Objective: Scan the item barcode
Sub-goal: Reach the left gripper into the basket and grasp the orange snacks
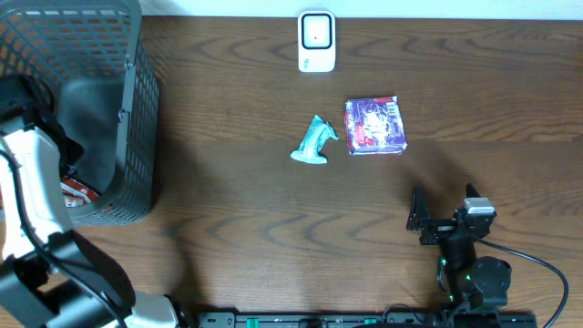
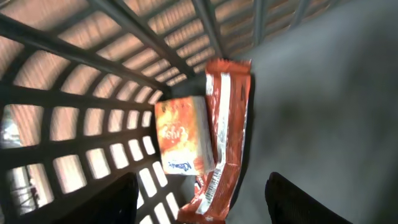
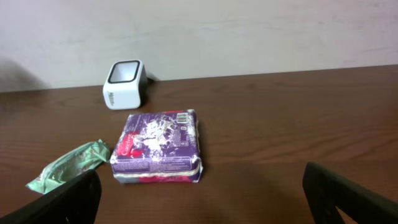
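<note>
My left gripper will next go down deeper into the basket onto the wrapper's end by the orange packet below it, as that end shows between its fingers.
In the left wrist view my left gripper (image 2: pixel 202 211) is open inside the wire basket (image 2: pixel 74 93). A long red-orange wrapper (image 2: pixel 225 124) lies on the basket floor below it. The wrapper's barcode end (image 2: pixel 213 185) lies below my fingers (image 2: pixel 106 202) without touching them. A small orange packet (image 2: pixel 182 140) lies beside the wrapper. The white barcode scanner (image 1: pixel 316 41) stands at the far edge of the table. My right gripper (image 1: pixel 442 217) rests open near the front edge, facing a purple package (image 3: pixel 158 146).
The dark mesh basket (image 1: pixel 137 118) fills the table's left end, with my left arm (image 1: pixel 27 173) reaching into it. A crumpled teal wrapper (image 1: pixel 315 142) lies just left of the purple package (image 1: pixel 374 126). The scanner (image 3: pixel 123 84) stands behind them against a pale wall.
</note>
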You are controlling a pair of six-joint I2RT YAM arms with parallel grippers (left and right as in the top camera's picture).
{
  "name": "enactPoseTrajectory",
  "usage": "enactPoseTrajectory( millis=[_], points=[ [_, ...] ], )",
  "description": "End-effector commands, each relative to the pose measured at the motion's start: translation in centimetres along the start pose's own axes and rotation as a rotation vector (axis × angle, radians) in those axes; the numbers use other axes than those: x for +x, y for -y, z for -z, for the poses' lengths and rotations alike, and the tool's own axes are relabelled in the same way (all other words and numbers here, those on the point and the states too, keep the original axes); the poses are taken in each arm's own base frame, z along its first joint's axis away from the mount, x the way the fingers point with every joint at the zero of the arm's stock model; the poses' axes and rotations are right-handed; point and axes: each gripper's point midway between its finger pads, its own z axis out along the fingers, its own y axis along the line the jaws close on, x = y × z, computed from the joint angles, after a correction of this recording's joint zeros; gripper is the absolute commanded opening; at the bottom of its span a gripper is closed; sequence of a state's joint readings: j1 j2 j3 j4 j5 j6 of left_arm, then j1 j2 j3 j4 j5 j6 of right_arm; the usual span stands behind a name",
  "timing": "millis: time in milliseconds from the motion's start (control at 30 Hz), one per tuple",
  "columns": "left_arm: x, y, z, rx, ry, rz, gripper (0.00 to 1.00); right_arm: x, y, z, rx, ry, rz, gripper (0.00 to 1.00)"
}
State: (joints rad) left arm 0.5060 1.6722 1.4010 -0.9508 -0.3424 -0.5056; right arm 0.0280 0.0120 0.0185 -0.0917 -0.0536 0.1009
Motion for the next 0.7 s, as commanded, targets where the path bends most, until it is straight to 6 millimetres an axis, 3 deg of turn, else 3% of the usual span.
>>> enactPoseTrajectory(
  millis=[0,333,600,667],
  points=[
    [1.5,0.1,-2.7,-0.047,-0.053,-0.016,0.66,0.1,-0.1,0.0,-0.004,0.000,0.009,0.99],
    [5.5,0.2,-7.9,-0.151,-0.217,-0.091,0.65,0.1,-0.1,0.0,-0.004,0.000,0.009,0.99],
    [7.8,1.1,-10.3,-0.152,-0.318,-0.116,0.64,0.1,-0.1,0.0,-0.004,0.000,0.009,0.99],
    [8.5,1.7,-10.6,-0.121,-0.354,-0.112,0.58,0.1,-0.1,0.0,-0.004,0.000,0.009,0.99]
  ],
)
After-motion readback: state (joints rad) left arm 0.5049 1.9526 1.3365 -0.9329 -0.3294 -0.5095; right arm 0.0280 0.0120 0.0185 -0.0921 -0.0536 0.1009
